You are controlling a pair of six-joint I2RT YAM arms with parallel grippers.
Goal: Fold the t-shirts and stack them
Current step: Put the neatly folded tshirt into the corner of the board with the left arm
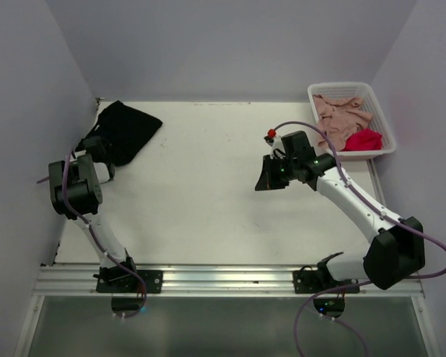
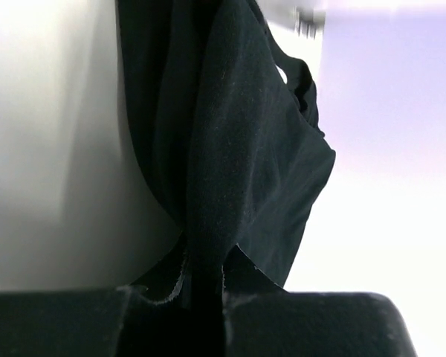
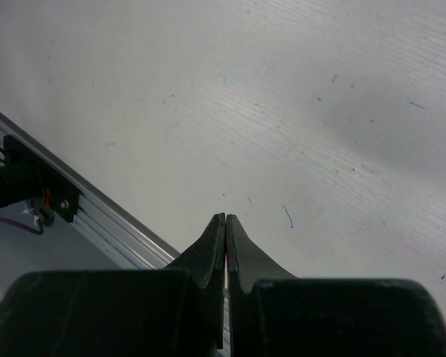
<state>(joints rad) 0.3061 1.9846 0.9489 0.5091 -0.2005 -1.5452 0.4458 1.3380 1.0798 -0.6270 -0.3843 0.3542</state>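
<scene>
My left gripper will next straighten the slanted black t-shirt by turning it square into the far left corner of the board, and release it there.
A black t-shirt lies bunched at the table's far left corner. My left gripper is shut on its near edge; in the left wrist view the black cloth hangs from between the fingers. A dusty pink t-shirt and a bright red t-shirt lie crumpled in the white basket at the far right. My right gripper hovers over the middle right of the table, shut with nothing in it; its fingertips press together above bare tabletop.
Grey walls close in the table on the left, back and right. An aluminium rail runs along the near edge with both arm bases on it. The rail also shows in the right wrist view.
</scene>
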